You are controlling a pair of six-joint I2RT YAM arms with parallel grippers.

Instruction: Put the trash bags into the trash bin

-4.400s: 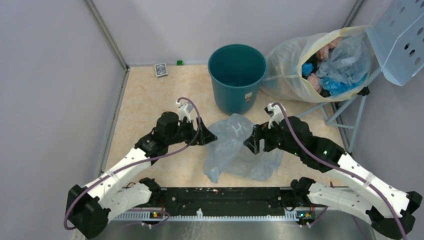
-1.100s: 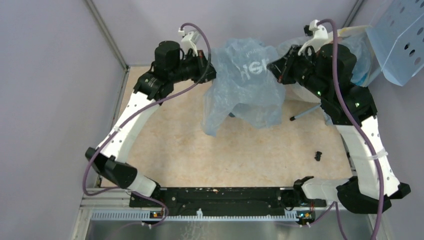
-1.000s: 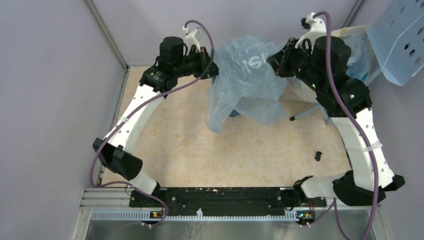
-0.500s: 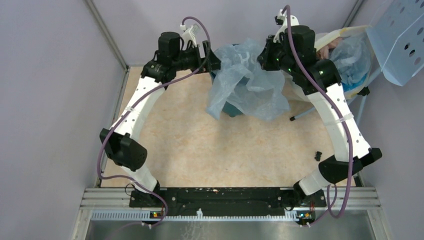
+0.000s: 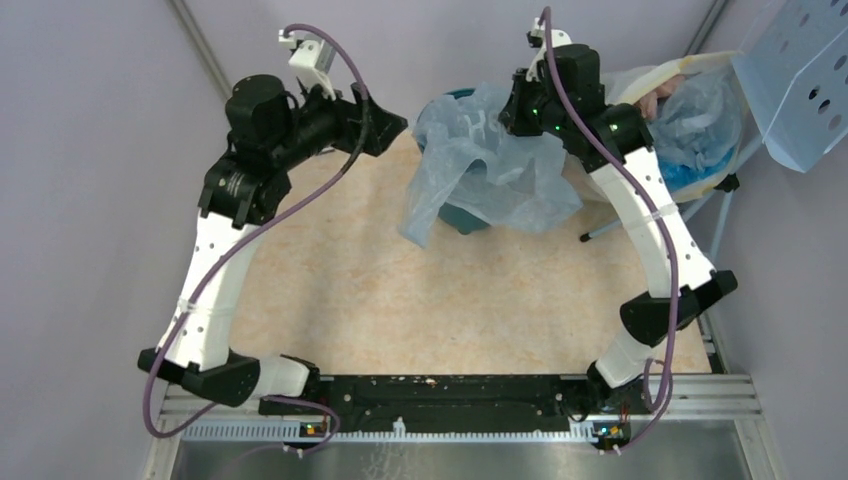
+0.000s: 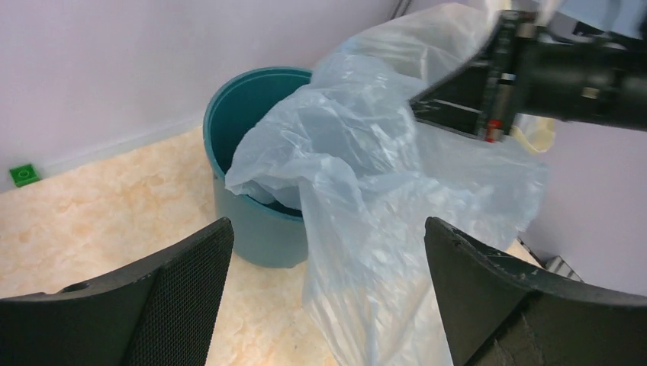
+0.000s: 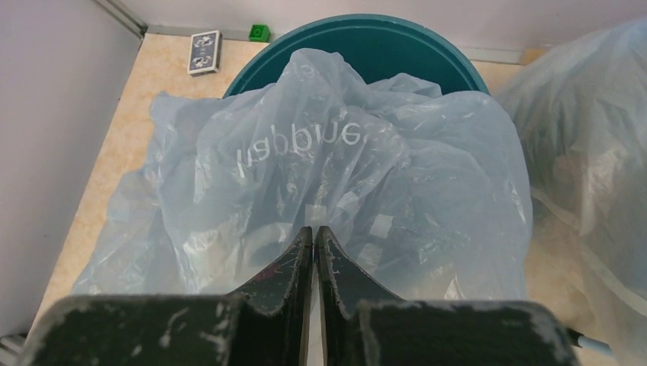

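Note:
I will next move my left gripper's open fingers back and to the right in the top view, around the bag's flap (image 5: 424, 212) (image 6: 342, 293), which hangs outside the bin.
The pale-blue trash bag (image 5: 490, 170) is draped over the dark-teal trash bin (image 5: 457, 217), part of it inside the mouth and a long flap hanging down the near side. My right gripper (image 5: 512, 105) hovers over the bin's right side, and its fingers (image 7: 314, 229) are pressed together on the bag's film (image 7: 343, 168). White lettering shows on the bag in the right wrist view. My left gripper (image 5: 385, 122) stands wide open to the left of the bin, apart from the bag. In the left wrist view the bag (image 6: 381, 175) and bin (image 6: 259, 229) lie ahead of that gripper (image 6: 326, 229).
A big yellowish sack (image 5: 690, 110) stuffed with blue and pink bags leans right of the bin, touching it. A perforated blue panel (image 5: 800, 70) sticks out at the top right. A card deck (image 7: 204, 49) and a green cube (image 7: 259, 32) lie by the back wall.
My left gripper opened, let go of the bag and drew back to the left. The bag's left side dropped onto the bin. The right gripper shifted left over the bin.

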